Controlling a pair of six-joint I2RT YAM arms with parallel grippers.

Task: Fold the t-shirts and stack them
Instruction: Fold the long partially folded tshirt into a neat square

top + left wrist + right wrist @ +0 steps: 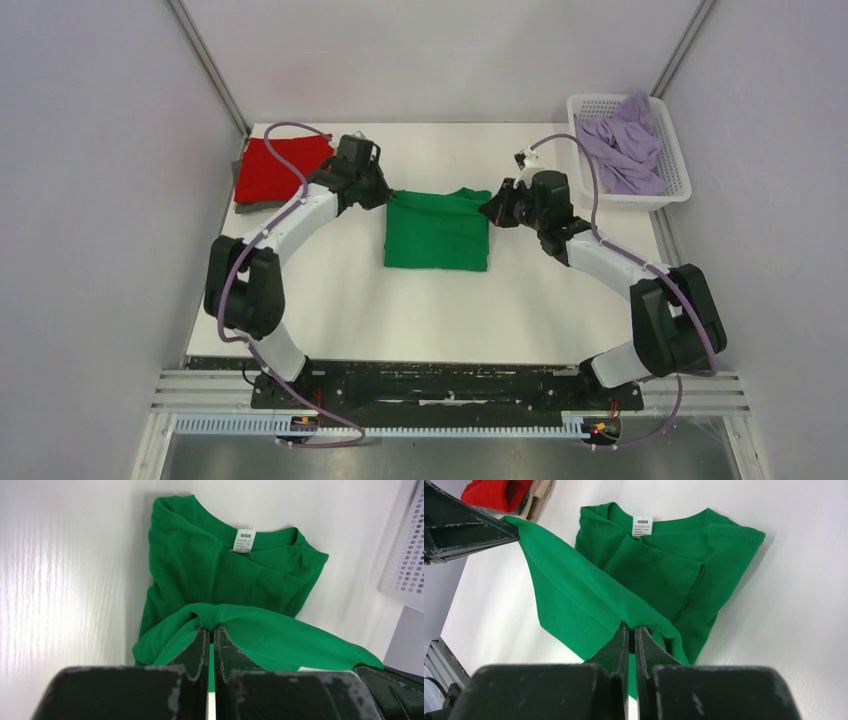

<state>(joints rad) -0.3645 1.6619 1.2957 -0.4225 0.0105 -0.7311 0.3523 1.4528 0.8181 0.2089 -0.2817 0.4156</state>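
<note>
I will carry the green t-shirt's held edge outward and down with my left gripper next and let go of it on the green t-shirt's shoulder nearer the red t-shirt (181,524), because that shoulder is outward of and below my gripper.
A bright green t-shirt (437,230) lies partly folded in the middle of the table, its white neck tag (244,540) up. My left gripper (385,190) is shut on its far left edge (212,617). My right gripper (492,208) is shut on its far right edge (631,620). The cloth hangs stretched between them, lifted over the rest of the shirt (664,565). A folded red t-shirt (272,168) lies at the far left on a grey/tan one (538,495). Lavender t-shirts (630,145) are piled in the basket.
A white mesh basket (676,190) stands at the far right corner; it also shows in the left wrist view (405,555). White walls close in the table on three sides. The arm bases sit on a black rail (450,385) at the near edge.
</note>
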